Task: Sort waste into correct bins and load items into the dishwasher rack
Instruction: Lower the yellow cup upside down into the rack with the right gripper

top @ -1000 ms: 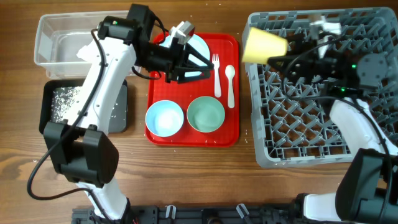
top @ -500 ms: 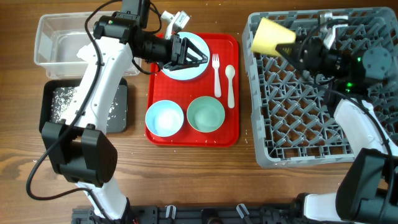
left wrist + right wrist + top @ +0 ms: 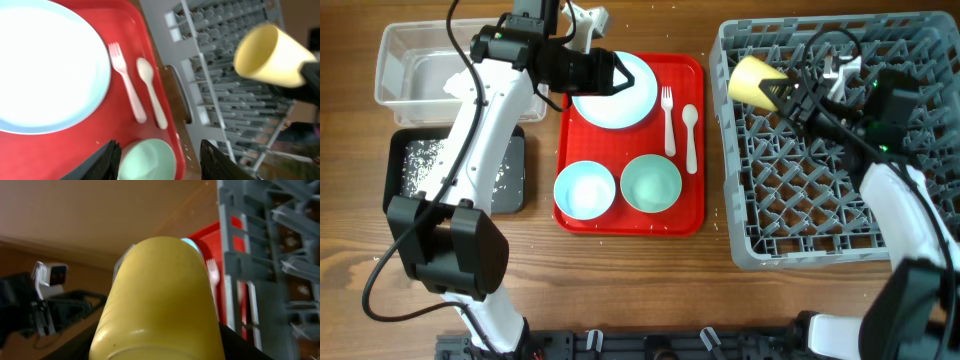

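Note:
My right gripper holds the yellow cup and should next move it back and down into the rack's near corner by the red tray. It should then let go of the cup there, because that corner is empty.
My right gripper (image 3: 792,92) is shut on the small yellow cup (image 3: 752,80) and holds it tilted over the back left part of the grey dishwasher rack (image 3: 840,200). The cup fills the right wrist view (image 3: 160,295) between the fingers (image 3: 160,352). My left gripper (image 3: 608,73) is open and empty above the left edge of the pale blue plate (image 3: 625,95). In the left wrist view its fingers (image 3: 162,162) frame a teal bowl (image 3: 150,160). Fork (image 3: 668,120), spoon (image 3: 690,135) and two bowls (image 3: 584,190) (image 3: 651,183) lie on the red tray (image 3: 695,215).
A clear tub (image 3: 395,50) at the back left holds a white scrap (image 3: 455,85). A black tray (image 3: 515,190) in front of it holds white crumbs (image 3: 425,160). The left arm reaches over both bins. No red wrapper shows.
My left gripper has drawn back left and up across the plate. My right gripper has carried the yellow cup right, onto the rack's back left part.

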You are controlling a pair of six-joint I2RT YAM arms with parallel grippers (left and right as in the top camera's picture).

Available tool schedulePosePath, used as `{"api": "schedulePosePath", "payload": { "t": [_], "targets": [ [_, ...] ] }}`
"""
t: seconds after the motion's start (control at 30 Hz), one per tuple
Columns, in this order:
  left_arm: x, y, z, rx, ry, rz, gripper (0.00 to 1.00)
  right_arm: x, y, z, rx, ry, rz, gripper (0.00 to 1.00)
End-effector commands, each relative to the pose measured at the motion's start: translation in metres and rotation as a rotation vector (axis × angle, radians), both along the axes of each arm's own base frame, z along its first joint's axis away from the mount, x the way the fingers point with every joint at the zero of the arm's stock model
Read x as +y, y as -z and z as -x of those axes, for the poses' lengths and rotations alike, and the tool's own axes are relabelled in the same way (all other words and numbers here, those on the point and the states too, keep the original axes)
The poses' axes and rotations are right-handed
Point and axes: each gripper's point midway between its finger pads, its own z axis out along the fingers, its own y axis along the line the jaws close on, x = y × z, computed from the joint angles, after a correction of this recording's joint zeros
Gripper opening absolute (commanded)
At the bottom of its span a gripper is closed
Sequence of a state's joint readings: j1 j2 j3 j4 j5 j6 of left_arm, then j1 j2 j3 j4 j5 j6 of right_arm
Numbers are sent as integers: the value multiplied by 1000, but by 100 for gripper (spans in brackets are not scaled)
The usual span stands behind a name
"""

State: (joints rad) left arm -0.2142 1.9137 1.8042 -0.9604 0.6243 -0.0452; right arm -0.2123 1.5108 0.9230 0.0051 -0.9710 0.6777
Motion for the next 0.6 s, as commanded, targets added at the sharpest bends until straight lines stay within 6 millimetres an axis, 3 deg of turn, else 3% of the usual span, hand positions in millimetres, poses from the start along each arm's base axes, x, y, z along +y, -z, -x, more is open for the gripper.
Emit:
{"api": "schedulePosePath", "payload": {
  "t": [0.0,0.13,0.3,0.4,0.57],
  "targets": [
    [12,-6,-14,-80,-43,-73,54,-13,-31,13,-98,84,207,24],
    [13,-8,-19,-100,-47,-74,56,-24,-35,38,-2,160,353,26],
    [13,-11,-26,-135,-55,-77,57,-25,-30,91,223,188,569,26],
    [19,-8,-29,-143,-76,-110,57,-15,-16,124,365,127,617,26],
    [27,-4,-32,-147,-105,-159,58,-15,14,182,625,35,707,28]
  ]
}}
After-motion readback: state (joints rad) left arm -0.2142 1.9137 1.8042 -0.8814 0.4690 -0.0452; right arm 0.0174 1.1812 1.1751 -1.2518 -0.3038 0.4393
